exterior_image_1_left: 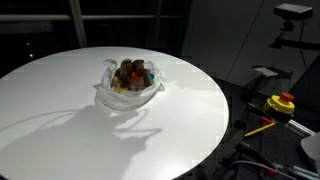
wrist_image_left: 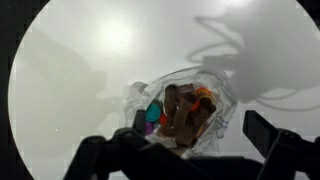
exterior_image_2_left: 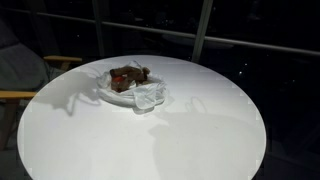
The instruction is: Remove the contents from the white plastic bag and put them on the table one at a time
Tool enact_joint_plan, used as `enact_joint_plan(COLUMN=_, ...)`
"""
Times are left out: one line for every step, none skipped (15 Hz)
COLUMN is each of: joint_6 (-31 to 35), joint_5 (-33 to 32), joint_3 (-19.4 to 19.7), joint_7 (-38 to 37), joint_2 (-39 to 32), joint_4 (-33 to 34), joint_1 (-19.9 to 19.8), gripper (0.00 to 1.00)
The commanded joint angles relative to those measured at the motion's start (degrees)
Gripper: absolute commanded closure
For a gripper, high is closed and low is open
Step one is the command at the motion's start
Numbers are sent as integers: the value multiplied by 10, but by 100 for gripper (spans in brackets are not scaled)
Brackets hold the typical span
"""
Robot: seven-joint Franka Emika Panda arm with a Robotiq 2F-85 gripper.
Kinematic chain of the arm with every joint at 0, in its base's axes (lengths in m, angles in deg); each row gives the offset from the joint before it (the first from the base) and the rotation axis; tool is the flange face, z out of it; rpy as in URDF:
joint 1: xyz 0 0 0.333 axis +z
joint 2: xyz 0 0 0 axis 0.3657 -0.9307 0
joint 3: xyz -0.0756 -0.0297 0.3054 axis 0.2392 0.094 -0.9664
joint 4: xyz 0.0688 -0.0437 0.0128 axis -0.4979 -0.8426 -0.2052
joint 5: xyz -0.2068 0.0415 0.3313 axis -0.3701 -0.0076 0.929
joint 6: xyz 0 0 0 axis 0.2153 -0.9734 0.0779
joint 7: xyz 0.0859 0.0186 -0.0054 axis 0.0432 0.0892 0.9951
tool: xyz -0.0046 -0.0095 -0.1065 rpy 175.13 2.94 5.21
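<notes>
I should next lower my gripper through the opening of the open bag and onto the body of the brown toy (exterior_image_1_left: 131, 72), because that toy lies on top.
A crumpled white plastic bag (exterior_image_1_left: 118, 95) lies open near the middle of the round white table (exterior_image_1_left: 60, 110). It holds a brown toy (exterior_image_1_left: 131, 72) and several small colourful pieces. The bag also shows in an exterior view (exterior_image_2_left: 148, 97) with the brown toy (exterior_image_2_left: 127, 76) in it. In the wrist view the bag (wrist_image_left: 218, 112) lies below, with the brown toy (wrist_image_left: 183, 110) and a teal piece (wrist_image_left: 153, 112) inside. My gripper (wrist_image_left: 198, 127) is open and empty, high above the bag, its dark fingers on either side of it. The gripper is out of sight in both exterior views.
A yellow box with a red button (exterior_image_1_left: 283, 101) sits off the table, and a camera on a stand (exterior_image_1_left: 293, 12) is behind it. A wooden chair (exterior_image_2_left: 20, 95) stands beside the table. Dark windows lie behind.
</notes>
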Motion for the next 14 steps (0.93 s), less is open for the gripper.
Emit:
enact_joint_plan(joint_6=97, joint_5=-78, joint_3=12, joint_7=-56, joint_2=-90, joint_4=22, joint_1=15, gripper=0)
enact_joint_plan(joint_6=130, joint_5=-89, joint_3=20, joint_7=-62, joint_2=-115, joint_4=24, joint_1=19, gripper=0)
enact_joint_plan(joint_6=165, joint_5=-100, joint_3=28, joint_7=-69, joint_2=-137, joint_4=27, joint_1=23, gripper=0)
enact_joint_plan(joint_6=197, joint_5=-114, joint_3=36, joint_7=-80, joint_2=-158, joint_4=33, joint_1=28, gripper=0)
enact_joint_plan(joint_6=219, joint_5=-129, joint_3=48, joint_7=-89, joint_2=-180, joint_4=38, joint_1=34, gripper=0)
enact_joint_plan(joint_6=232, joint_5=-134, joint_3=58, joint_7=-90, joint_2=-200, joint_4=48, joint_1=40, gripper=0)
enact_joint_plan(joint_6=242, joint_5=-138, joint_3=68, joint_7=-92, joint_2=-221, joint_4=58, joint_1=48, gripper=0)
enact_joint_plan(joint_6=251, joint_5=-136, joint_3=76, joint_7=-88, joint_2=-240, joint_4=63, joint_1=54, gripper=0)
enact_joint_plan(joint_6=257, joint_5=-137, joint_3=86, joint_7=-88, joint_2=-260, joint_4=74, joint_1=60, gripper=0)
enact_joint_plan(joint_6=264, joint_5=-132, joint_3=94, joint_7=-81, joint_2=-280, joint_4=83, joint_1=64, gripper=0)
enact_joint_plan(joint_6=259, joint_5=-124, joint_3=99, joint_7=-77, joint_2=-294, joint_4=94, joint_1=69, gripper=0)
enact_joint_plan(joint_6=258, joint_5=-119, joint_3=105, joint_7=-74, joint_2=-310, joint_4=103, joint_1=73, gripper=0)
enact_joint_plan(joint_6=256, joint_5=-117, joint_3=110, joint_7=-72, joint_2=-322, joint_4=111, joint_1=76, gripper=0)
enact_joint_plan(joint_6=256, joint_5=-117, joint_3=116, joint_7=-73, joint_2=-337, joint_4=124, joint_1=80, gripper=0)
